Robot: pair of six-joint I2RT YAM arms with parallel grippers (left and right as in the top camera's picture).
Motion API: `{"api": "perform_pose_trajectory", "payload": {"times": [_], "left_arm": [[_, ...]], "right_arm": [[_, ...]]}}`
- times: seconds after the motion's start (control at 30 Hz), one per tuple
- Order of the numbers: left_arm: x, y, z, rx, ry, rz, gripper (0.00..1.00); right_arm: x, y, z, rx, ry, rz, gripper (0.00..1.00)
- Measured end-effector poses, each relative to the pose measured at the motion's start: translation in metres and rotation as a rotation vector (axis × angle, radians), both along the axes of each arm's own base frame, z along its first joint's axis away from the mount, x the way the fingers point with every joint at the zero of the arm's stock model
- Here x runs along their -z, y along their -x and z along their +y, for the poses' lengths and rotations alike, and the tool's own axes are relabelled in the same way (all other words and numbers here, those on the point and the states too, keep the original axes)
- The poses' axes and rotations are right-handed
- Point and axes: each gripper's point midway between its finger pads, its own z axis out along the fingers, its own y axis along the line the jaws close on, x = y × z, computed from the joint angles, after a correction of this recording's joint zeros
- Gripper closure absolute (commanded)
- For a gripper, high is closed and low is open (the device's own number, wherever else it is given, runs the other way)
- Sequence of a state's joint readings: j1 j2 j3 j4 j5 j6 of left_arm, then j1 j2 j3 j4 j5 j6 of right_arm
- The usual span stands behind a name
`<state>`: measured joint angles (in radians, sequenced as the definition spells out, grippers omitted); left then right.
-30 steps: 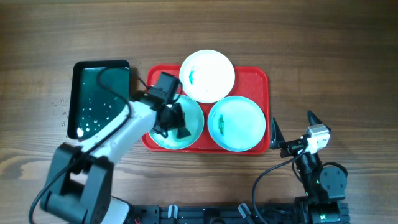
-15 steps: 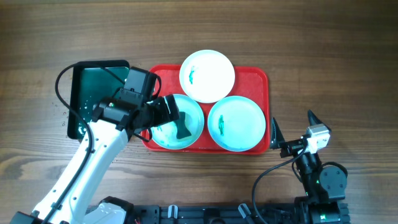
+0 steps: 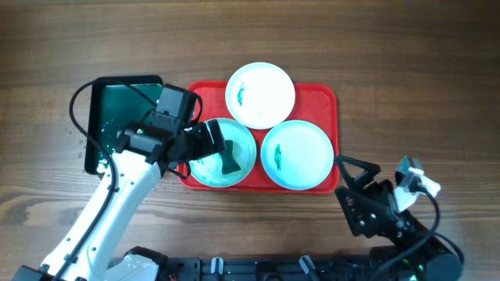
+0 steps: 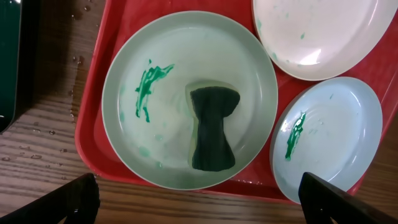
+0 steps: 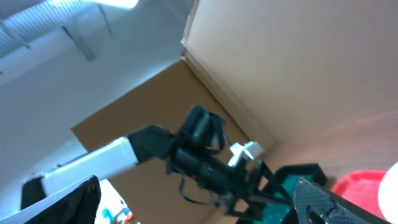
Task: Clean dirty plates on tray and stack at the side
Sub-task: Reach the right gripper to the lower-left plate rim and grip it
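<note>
My right gripper swings outward, turns downward and lowers onto the smeared plate under the sponge (image 3: 230, 160) next, at its rim by the white plate.
The red tray (image 3: 328, 97) holds three plates: a white one (image 3: 260, 94) at the back, a pale turquoise one (image 3: 211, 168) front left and another (image 3: 297, 154) front right. Each shows green smears. A dark green sponge (image 3: 230, 160) lies loose on the front left plate (image 4: 155, 124), beside a smear (image 4: 148, 87). My left gripper (image 3: 209, 146) hovers open over that plate's left side, empty; the left wrist view has its gripper (image 4: 202, 208) above the tray's near rim (image 4: 93, 81). My right gripper (image 3: 353, 183) is open and empty, raised off the tray's right front corner.
A smaller dark green tray (image 3: 125, 121) with a black rim and water in it sits left of the red tray. Water drops lie on the wood beside it. The right wrist view tilts up at the left arm (image 5: 205, 155) and the room.
My left gripper opened, left the sponge on the front left plate and drew back left. The right arm has swung up and tilted toward the tray.
</note>
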<state>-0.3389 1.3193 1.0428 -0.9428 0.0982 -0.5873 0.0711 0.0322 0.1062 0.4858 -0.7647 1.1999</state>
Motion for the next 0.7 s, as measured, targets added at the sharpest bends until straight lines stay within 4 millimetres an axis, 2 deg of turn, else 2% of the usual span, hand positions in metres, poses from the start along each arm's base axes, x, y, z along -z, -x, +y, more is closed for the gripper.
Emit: {"api": "perform_pose_trajectory", "payload": {"times": [0.1,0.17,0.2,0.23,0.3,0.33,0.4,0.47,0.5,0.53,0.57,0.6,0.63,0.7], "left_arm": [[0.000,0.000,0.000,0.000,0.000,0.000,0.00],[0.000,0.000,0.000,0.000,0.000,0.000,0.00],[0.000,0.000,0.000,0.000,0.001,0.001,0.00],[0.001,0.000,0.000,0.000,0.000,0.001,0.00],[0.001,0.000,0.000,0.000,-0.001,0.003,0.00],[0.001,0.000,0.000,0.000,0.000,0.002,0.00],[0.001,0.000,0.000,0.000,0.000,0.001,0.00],[0.001,0.000,0.000,0.000,-0.001,0.001,0.00],[0.001,0.000,0.000,0.000,-0.001,0.002,0.00],[0.001,0.000,0.000,0.000,-0.001,0.001,0.00],[0.001,0.000,0.000,0.000,0.000,0.002,0.00],[0.001,0.000,0.000,0.000,0.000,0.001,0.00],[0.001,0.000,0.000,0.000,0.000,0.002,0.00],[0.001,0.000,0.000,0.000,0.000,0.002,0.00]], "right_arm": [[-0.032,-0.009,0.002,0.046,0.127,0.100,0.01],[-0.051,-0.024,0.003,0.070,0.298,0.227,0.01],[-0.053,-0.030,0.004,0.066,0.369,0.290,0.00],[-0.044,-0.039,0.002,0.051,0.515,0.425,0.00],[-0.037,-0.059,-0.007,0.064,0.684,0.599,0.00],[-0.032,-0.071,-0.009,0.073,0.746,0.631,0.01],[-0.015,-0.085,0.004,0.007,0.870,0.682,0.00],[0.006,-0.098,0.029,-0.069,0.961,0.685,0.11],[0.016,-0.106,0.045,-0.103,0.994,0.667,0.33],[0.022,-0.112,0.060,-0.126,1.016,0.642,0.60],[0.033,-0.123,0.082,-0.156,1.042,0.612,0.60],[0.041,-0.128,0.089,-0.151,1.054,0.628,0.57],[0.059,-0.134,0.098,-0.158,1.086,0.671,0.55],[0.089,-0.146,0.101,-0.114,1.136,0.772,0.55]]}}
